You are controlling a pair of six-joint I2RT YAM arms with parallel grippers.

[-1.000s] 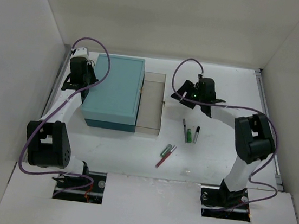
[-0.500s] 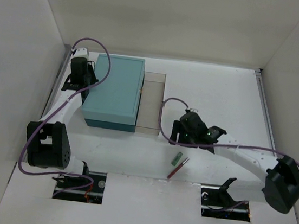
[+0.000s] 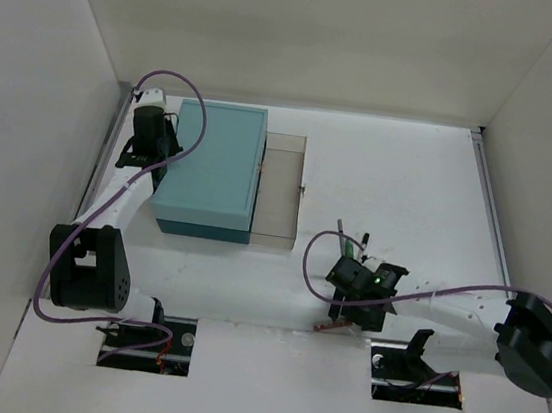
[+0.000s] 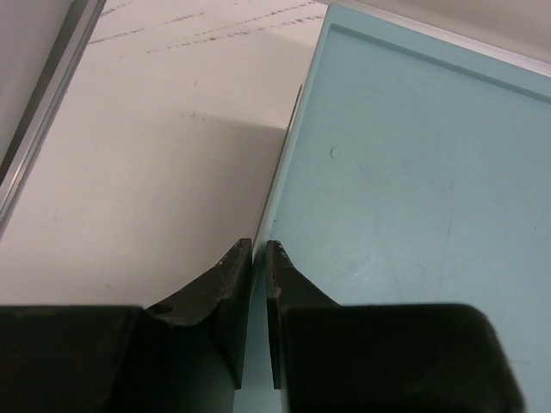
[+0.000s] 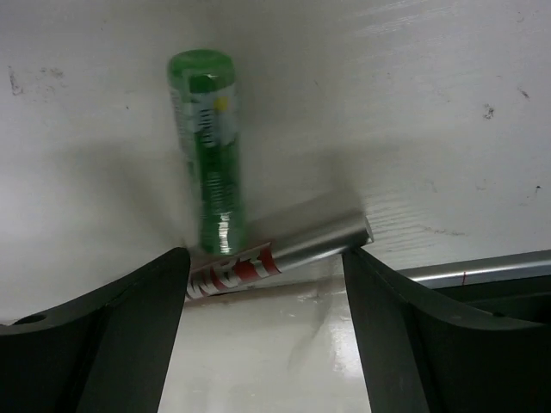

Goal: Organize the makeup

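The pencil is on the tabletop between the fingers of my right gripper. Next I will keep that gripper low and close its fingers around the red and silver pencil's middle [image 3: 338, 324] [image 5: 271, 258].
In the right wrist view a green tube [image 5: 207, 146] lies on the white table, and a red and silver pencil [image 5: 275, 255] lies across its near end. My right gripper [image 5: 265, 255] is open, with one fingertip at each end of the pencil. From above, the right gripper [image 3: 348, 311] is low at the table's near edge, covering the tube; only the red pencil's tip [image 3: 323, 325] shows. Other thin pencils [image 3: 363, 241] lie just behind it. My left gripper [image 4: 258, 245] is closed on the teal box's left edge, and it shows at the box's far left [image 3: 153, 143] from above.
The large teal box [image 3: 210, 168] stands at the back left, its clear drawer [image 3: 280, 192] pulled out to the right. A metal rail [image 5: 482, 265] and a glossy white ledge run along the table's near edge, just below the red pencil. White walls enclose the table.
My right arm swung from the back beside the drawer down to the near edge. The green tube and red pencil shifted toward the front right. The left arm stayed still.
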